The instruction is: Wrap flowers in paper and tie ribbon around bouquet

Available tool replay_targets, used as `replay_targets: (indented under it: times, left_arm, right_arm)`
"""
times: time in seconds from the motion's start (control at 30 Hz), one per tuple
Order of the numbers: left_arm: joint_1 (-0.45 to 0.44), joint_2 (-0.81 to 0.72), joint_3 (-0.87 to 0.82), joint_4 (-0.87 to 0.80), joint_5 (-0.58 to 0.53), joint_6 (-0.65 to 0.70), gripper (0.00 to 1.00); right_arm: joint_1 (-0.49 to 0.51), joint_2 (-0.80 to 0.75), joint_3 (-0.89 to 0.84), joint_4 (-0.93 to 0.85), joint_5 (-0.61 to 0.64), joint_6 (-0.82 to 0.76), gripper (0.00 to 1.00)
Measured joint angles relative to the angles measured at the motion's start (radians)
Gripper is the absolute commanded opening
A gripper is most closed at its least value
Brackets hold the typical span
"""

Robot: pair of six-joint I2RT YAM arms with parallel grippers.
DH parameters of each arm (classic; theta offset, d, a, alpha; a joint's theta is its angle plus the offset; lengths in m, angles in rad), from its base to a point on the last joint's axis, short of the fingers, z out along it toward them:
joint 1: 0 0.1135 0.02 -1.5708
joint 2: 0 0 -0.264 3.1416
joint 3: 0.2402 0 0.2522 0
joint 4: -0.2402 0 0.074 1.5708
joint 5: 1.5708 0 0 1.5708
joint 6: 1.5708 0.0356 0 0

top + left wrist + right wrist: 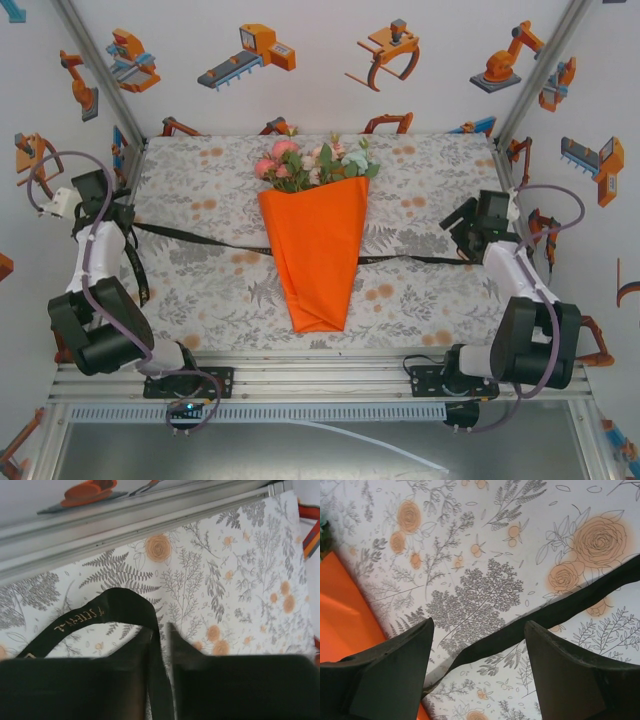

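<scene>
My right gripper is open and should move down next onto the ribbon's bare part (440, 260) beside the orange paper (316, 250) and close there, because the ribbon already crosses below the gripper's fingers.
The bouquet lies in the middle of the table: pink, cream and green flowers (312, 160) stick out of the top of an orange paper (316, 250) cone that points toward me. A black ribbon (200, 238) runs flat across the table and passes under the cone. At its left end my left gripper (118, 215) has its jaws slightly parted. The ribbon (120, 602) loops up and runs down through the narrow gap of that gripper (160, 628), with a sliver of cloth showing beside it. My right gripper (479, 622) is wide open above the ribbon (545, 615), beside the paper (345, 615).
A floral tablecloth (200, 180) covers the table. An aluminium frame rail (125, 520) and white walls with orange robot stickers close in the left, back and right sides. The front metal rail (320, 365) carries both arm bases.
</scene>
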Motion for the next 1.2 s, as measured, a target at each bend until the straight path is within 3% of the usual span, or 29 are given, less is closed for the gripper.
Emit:
replay_targets:
  times: [0.07, 0.13, 0.37, 0.5, 0.63, 0.7, 0.87, 1.03, 1.2]
  left_arm:
    - [-0.024, -0.013, -0.002, 0.0, 0.004, 0.01, 0.64]
    - [-0.067, -0.027, -0.013, 0.002, 0.016, 0.016, 0.67]
    - [-0.328, -0.115, -0.144, -0.002, 0.062, 0.026, 0.69]
    - [-0.405, -0.118, -0.219, -0.014, 0.054, 0.03, 0.69]
    - [-0.412, -0.119, -0.262, -0.034, 0.03, 0.042, 0.71]
    - [-0.412, -0.119, -0.27, -0.039, 0.016, 0.053, 0.73]
    - [-0.41, -0.12, -0.273, -0.04, -0.016, 0.072, 0.8]
    - [-0.37, -0.1, -0.273, -0.042, -0.001, 0.06, 0.92]
    - [-0.323, -0.023, -0.262, -0.048, -0.008, 0.044, 0.94]
  right_arm:
    - [0.0, 0.031, 0.0, -0.012, 0.0, 0.005, 0.68]
    - [0.0, 0.067, 0.001, -0.032, 0.001, 0.016, 0.68]
    - [0.0, 0.118, 0.001, -0.109, 0.063, 0.057, 0.68]
    - [0.0, 0.158, 0.003, -0.113, 0.087, 0.061, 0.63]
    - [0.0, 0.227, 0.042, -0.094, 0.097, 0.06, 0.56]
    - [0.0, 0.253, 0.057, -0.063, 0.098, 0.056, 0.47]
    - [0.0, 0.293, 0.066, 0.014, 0.085, 0.056, 0.0]
    - [0.0, 0.259, 0.06, 0.04, 0.039, 0.029, 0.0]
    - [0.045, 0.055, 0.058, 0.079, -0.04, -0.014, 0.0]
